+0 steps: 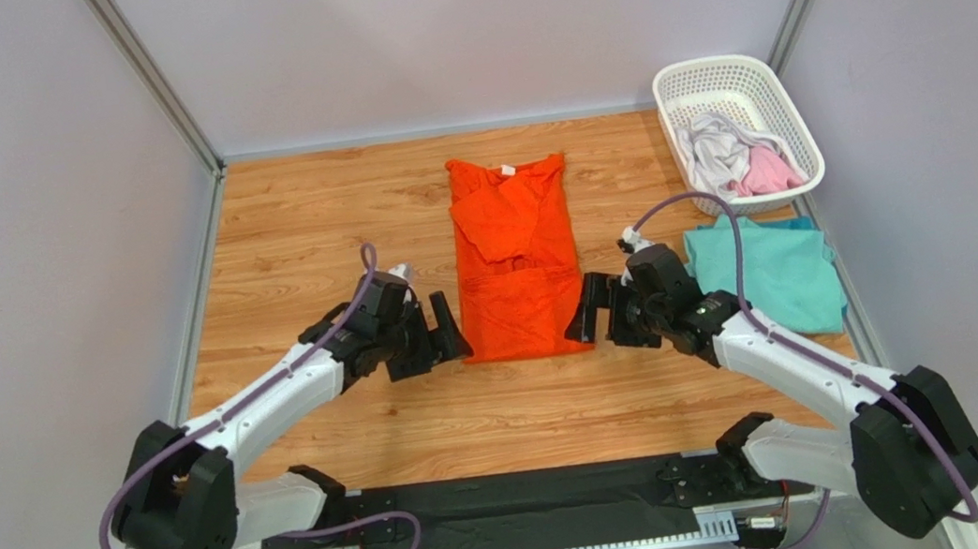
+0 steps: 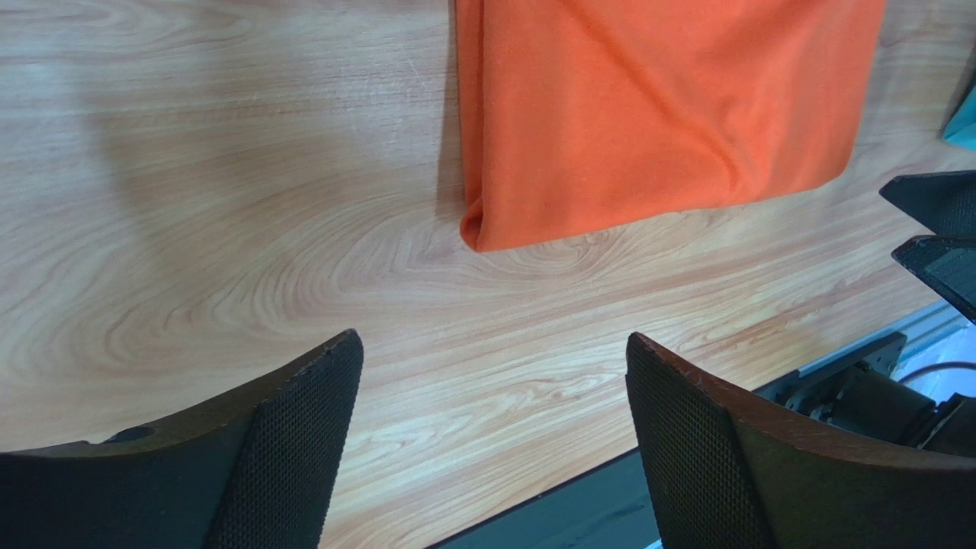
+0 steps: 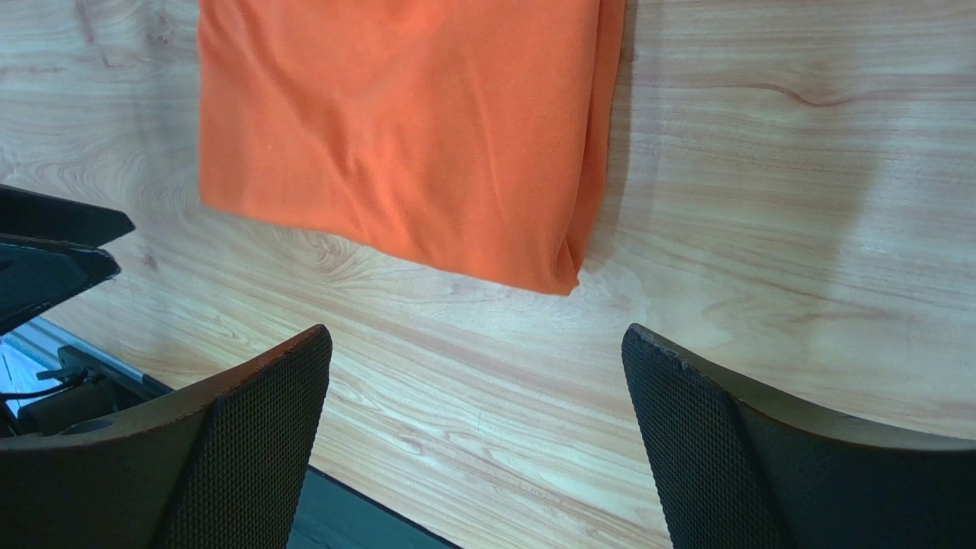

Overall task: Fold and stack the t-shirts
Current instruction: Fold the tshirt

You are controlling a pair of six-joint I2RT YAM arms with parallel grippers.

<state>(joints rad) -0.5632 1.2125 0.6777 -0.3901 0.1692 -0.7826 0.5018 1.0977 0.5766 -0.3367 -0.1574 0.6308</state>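
Observation:
The left gripper moves down to the orange t-shirt's near hem corner [image 1: 471,359] [image 2: 482,237] beside it next.
The orange t-shirt [image 1: 515,254] lies flat in the table's middle, its sides folded in to a long strip, collar at the far end. Its near left corner shows in the left wrist view [image 2: 642,114] and its near right corner in the right wrist view [image 3: 412,126]. My left gripper [image 1: 444,330] is open and empty just left of the shirt's near hem. My right gripper [image 1: 592,309] is open and empty just right of that hem. A teal t-shirt [image 1: 767,272] lies folded at the right. Pale grey-white [image 1: 716,151] and pink [image 1: 768,170] shirts lie crumpled in the basket.
The white lattice basket [image 1: 728,80] stands at the back right corner. A black strip [image 1: 524,497] runs along the table's near edge between the arm bases. Grey walls close in the left, back and right sides.

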